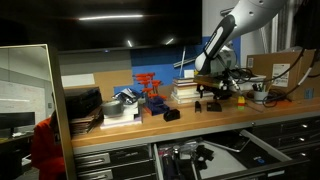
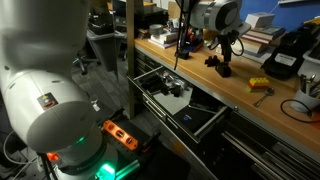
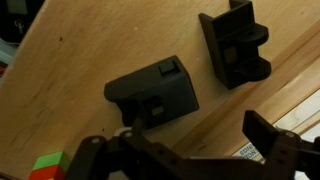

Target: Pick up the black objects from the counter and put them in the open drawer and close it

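The gripper will next lower its open fingers around the sides of the nearer black object (image 2: 224, 71) (image 3: 155, 91) below it, where bare wood lies between that object and the other lump.
Two black objects lie close together on the counter (image 1: 120, 128) under my gripper (image 1: 215, 88); they show in an exterior view (image 1: 200, 106) (image 1: 213, 105) and in the wrist view (image 3: 152, 92) (image 3: 235, 42). A third black object (image 1: 171, 114) lies apart from them on the same counter. In the wrist view my gripper (image 3: 198, 127) is open and empty, hovering just above the wood next to the nearer lump. In the other exterior view my gripper (image 2: 226, 52) hangs over the pair (image 2: 221, 68). The drawer (image 1: 245, 150) (image 2: 205, 122) below the counter stands pulled open.
A red rack (image 1: 150, 88), a book stack (image 1: 185, 92) and a cardboard box (image 1: 275, 68) stand behind the lumps. A larger black box device (image 2: 283, 58) and a yellow item (image 2: 258, 86) sit further along. Some dark items (image 2: 170, 88) lie in the drawer.
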